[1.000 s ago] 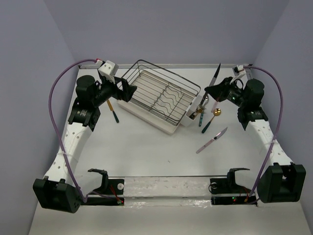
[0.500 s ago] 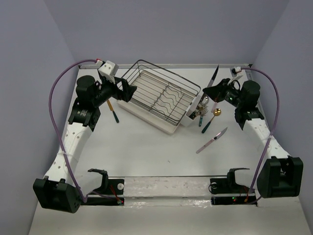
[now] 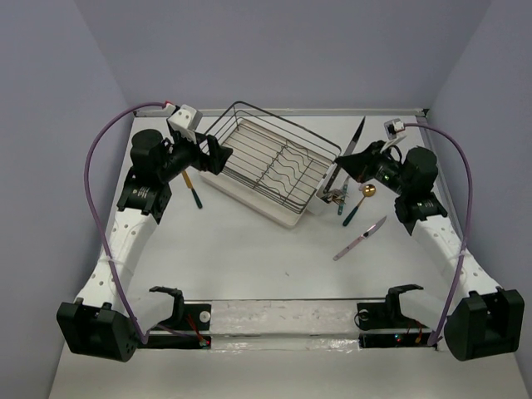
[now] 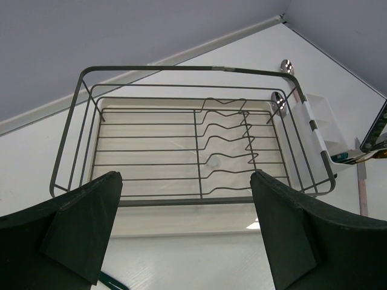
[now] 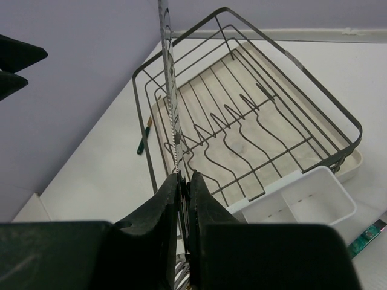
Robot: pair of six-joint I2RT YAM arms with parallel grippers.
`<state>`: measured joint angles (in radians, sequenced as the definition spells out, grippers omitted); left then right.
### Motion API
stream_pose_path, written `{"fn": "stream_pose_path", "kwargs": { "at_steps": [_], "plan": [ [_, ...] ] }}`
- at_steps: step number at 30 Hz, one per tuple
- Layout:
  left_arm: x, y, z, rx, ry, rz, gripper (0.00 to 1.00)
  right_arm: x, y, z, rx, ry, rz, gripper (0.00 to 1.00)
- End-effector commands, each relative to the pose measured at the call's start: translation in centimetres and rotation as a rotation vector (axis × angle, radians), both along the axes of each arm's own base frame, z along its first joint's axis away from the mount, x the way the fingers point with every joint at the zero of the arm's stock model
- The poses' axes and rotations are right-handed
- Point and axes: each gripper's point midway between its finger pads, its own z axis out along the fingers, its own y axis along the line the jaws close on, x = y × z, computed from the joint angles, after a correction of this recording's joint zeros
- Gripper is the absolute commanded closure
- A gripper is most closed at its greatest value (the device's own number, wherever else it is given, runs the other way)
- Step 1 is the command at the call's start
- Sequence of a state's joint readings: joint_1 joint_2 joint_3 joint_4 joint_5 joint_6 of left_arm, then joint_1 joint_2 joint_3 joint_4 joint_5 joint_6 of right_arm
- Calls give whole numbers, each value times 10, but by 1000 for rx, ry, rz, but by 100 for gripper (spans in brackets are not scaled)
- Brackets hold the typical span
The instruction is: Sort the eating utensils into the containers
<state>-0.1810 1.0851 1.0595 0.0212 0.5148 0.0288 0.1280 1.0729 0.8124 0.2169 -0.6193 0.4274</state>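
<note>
The sections at the holder's far end are empty, so my right gripper needs to move outward over them next and lower the upright knife in, handle first.
My right gripper [image 3: 352,160] is shut on a knife [image 3: 357,133] and holds it blade-up just right of the white cutlery holder [image 3: 326,196], which is fixed to the rack's right end. In the right wrist view the fingers [image 5: 172,199] pinch the serrated blade [image 5: 170,90], with the holder [image 5: 302,204] below. Some utensils stand in the holder. A gold spoon [image 3: 368,190], a teal-handled utensil [image 3: 349,213] and a pink knife [image 3: 361,238] lie on the table to its right. An orange-and-teal utensil [image 3: 193,189] lies left of the rack. My left gripper [image 3: 218,154] is open and empty at the rack's left end.
The black wire dish rack [image 3: 274,162] on its white tray sits at the back middle of the table; it also fills the left wrist view [image 4: 193,130]. Purple cables arc over both arms. Walls close the table at the back and sides.
My right arm has shifted slightly left with the knife, which was already beside the cutlery holder. The left arm has not moved.
</note>
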Motion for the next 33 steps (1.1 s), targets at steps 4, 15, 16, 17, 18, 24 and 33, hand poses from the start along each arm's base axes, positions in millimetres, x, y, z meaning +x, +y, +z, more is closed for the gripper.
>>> {"fn": "stream_pose_path", "kwargs": {
  "at_steps": [4,15,16,17,18,24,33],
  "plan": [
    [0,0,17,-8,-72,-6,1,5,4,-1,19,25,-29,100],
    [-2,0,13,-8,-68,-7,1,40,10,19,45,12,-51,100],
    [-2,1,14,-8,-70,-7,1,42,9,21,38,0,-57,100],
    [-3,1,13,-5,-69,-6,1,46,5,21,26,-10,-85,100],
    [-3,1,12,-2,-66,-6,1,47,1,24,-1,-45,-103,100],
    [-1,2,8,2,-57,-2,1,50,-28,12,-123,-117,-252,100],
    [1,1,8,-3,-53,-1,1,50,-27,-26,-139,-43,-246,100]
  ]
}}
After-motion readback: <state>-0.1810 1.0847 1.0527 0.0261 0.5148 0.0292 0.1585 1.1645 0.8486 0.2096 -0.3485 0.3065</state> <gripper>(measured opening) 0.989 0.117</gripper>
